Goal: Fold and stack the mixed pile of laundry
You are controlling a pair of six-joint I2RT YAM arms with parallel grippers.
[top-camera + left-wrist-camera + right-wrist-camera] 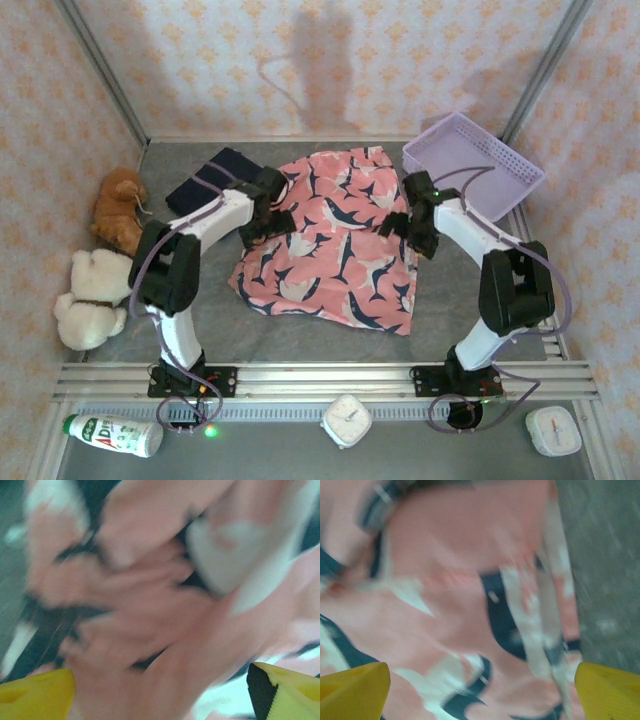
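The right gripper draws back and down next onto the pink garment's sharp near corner (406, 329), which lies below it, closer to my base, flat and uncovered.
The salmon-pink shark-print garment (330, 250) lies spread across the middle of the grey table. The dark navy garment (208, 178) rests as a flat bundle at the back left. My left gripper (270, 218) hovers over the pink garment's left edge, and my right gripper (408, 222) over its right edge. In the left wrist view the yellow fingertips (35, 697) stand wide apart, open, above blurred, rumpled pink cloth (150, 610). In the right wrist view the yellow fingertips (610, 692) are likewise open over the printed cloth (460, 630), with bare table (605, 555) to its right.
A lavender lattice basket (500, 165) sits at the back right. A brown plush (118, 208) and a cream plush (90, 295) lie along the left wall. By the near rail are a bottle (115, 435) and two small white timers (347, 420) (553, 430).
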